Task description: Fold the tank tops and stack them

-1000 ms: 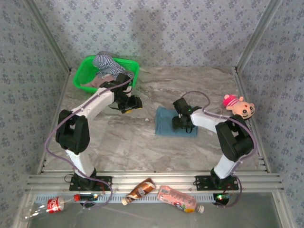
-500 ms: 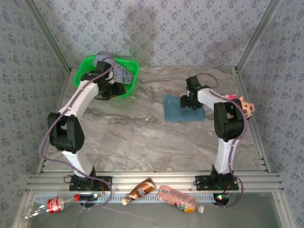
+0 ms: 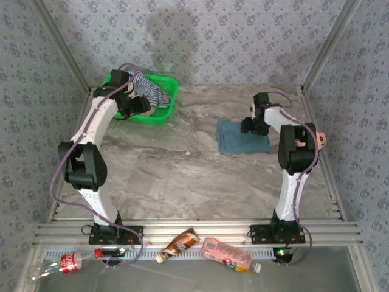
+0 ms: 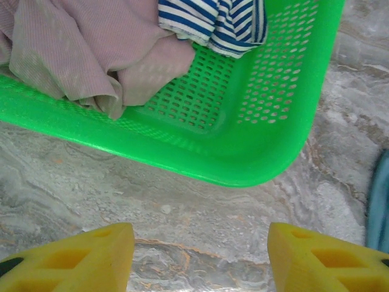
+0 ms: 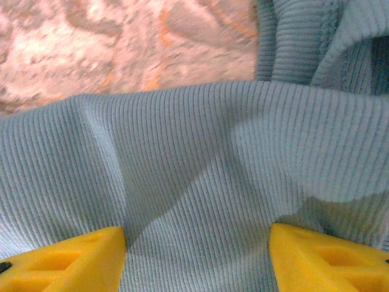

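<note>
The left gripper will move outward past the basket's near rim and down onto the striped tank top [image 3: 165, 101] [image 4: 240, 39], because that top lies over the pink one.
The folded teal-blue tank top [image 3: 238, 139] lies on the marble table at the right of centre. My right gripper [image 3: 251, 126] stands open over its far right part; in the right wrist view its ribbed cloth [image 5: 200, 182] lies under and between the spread yellow fingers [image 5: 67, 258] of that gripper [image 5: 197, 258]. The striped tank top [image 3: 152, 91] and the dusty pink tank top [image 4: 79, 55] lie crumpled in the green basket [image 3: 167, 118] at the back left. My left gripper [image 3: 140, 106] hangs open at the basket's near rim [image 4: 243, 173], its jaws [image 4: 200, 258] holding nothing.
A pink plush toy [image 3: 321, 139] peeks out behind the right arm near the right wall. Three bottles [image 3: 180, 243] [image 3: 230, 255] [image 3: 67, 263] lie along the front rail. Papered walls close in the table at the back and both sides.
My right gripper has slid the teal top back and to the right. My left arm has swung from the table's middle up to the green basket.
</note>
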Available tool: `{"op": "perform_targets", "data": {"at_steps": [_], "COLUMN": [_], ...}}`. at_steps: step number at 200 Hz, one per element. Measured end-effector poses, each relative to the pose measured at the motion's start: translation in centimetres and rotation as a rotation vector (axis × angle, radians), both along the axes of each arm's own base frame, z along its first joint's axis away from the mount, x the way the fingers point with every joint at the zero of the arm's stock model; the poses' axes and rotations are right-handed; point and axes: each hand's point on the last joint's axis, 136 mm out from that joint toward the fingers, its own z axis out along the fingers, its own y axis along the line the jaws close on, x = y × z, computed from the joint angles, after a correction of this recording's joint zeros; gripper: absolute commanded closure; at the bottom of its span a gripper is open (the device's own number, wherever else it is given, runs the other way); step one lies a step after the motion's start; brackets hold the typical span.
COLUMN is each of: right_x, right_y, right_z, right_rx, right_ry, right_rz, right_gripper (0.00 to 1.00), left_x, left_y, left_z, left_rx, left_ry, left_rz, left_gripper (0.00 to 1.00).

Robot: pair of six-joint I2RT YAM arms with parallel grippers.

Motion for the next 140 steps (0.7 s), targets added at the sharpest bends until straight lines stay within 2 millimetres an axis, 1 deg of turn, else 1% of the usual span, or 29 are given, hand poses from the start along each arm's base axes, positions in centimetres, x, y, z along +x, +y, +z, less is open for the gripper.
{"op": "perform_targets", "data": {"at_steps": [31, 62, 101, 120, 134, 140], "right_x": [1.4, 2.3, 2.8, 2.8, 2.5, 2.3], "right_y": [-2.0, -3.4, -4.4, -4.2, -3.4, -2.9], "right_z": [0.0, 0.0, 0.6, 1.6, 3.2, 4.2], "right_rx": [-0.002, -0.002, -0.002, 0.001, 0.020, 0.035], "right_ry": [-0.002, -0.004, -0.018, -0.064, -0.108, -0.134], "right_rz": [-0.027, -0.043, -0.045, -0.027, -0.006, 0.006], "right_gripper": [0.34, 0.34, 0.33, 0.32, 0.31, 0.31], "left_x": [1.9, 4.1, 8.6, 10.4, 11.6, 12.2], "left_y": [0.6, 1.3, 1.7, 1.6, 1.1, 0.9], "left_z": [-1.2, -2.0, -2.8, -3.4, -3.9, -4.2], "left_rx": [0.035, 0.048, 0.067, 0.059, 0.042, 0.034], "left_ry": [0.008, 0.002, -0.041, -0.058, -0.070, -0.076], "left_rz": [-0.008, 0.000, 0.004, 0.003, -0.006, -0.010], "left_gripper": [0.40, 0.39, 0.38, 0.38, 0.38, 0.38]}}
